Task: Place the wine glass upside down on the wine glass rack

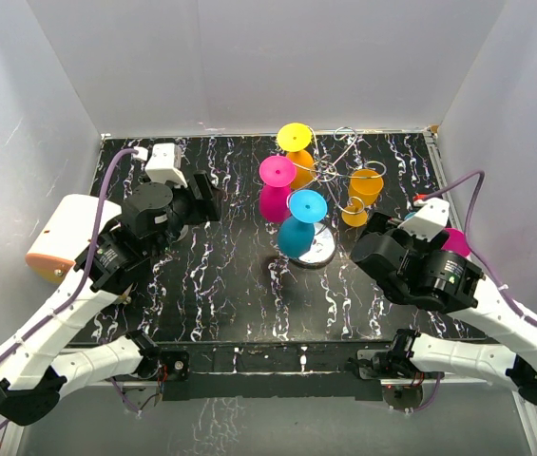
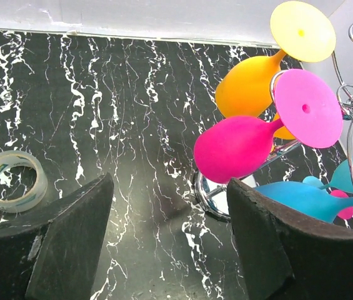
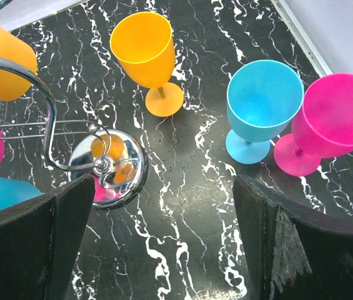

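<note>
The bowl of the blue glass is below the robot's right gripper and to its right in the wrist view, so the robot should lower the gripper that way onto the rim's rack-side edge.
The wine glass rack, thin silver wire on a shiny disc base, stands mid-table. Three wine glasses hang upside down on it: orange with a yellow foot, pink and blue. Three more stand upright on the table: orange beside the rack, blue and pink near the right edge. My left gripper hovers open left of the rack, holding nothing. My right gripper is open and empty between the rack's base and the upright blue glass.
A roll of clear tape lies on the black marbled table left of my left gripper. A white and peach object sits off the table's left edge. White walls close in the back and sides.
</note>
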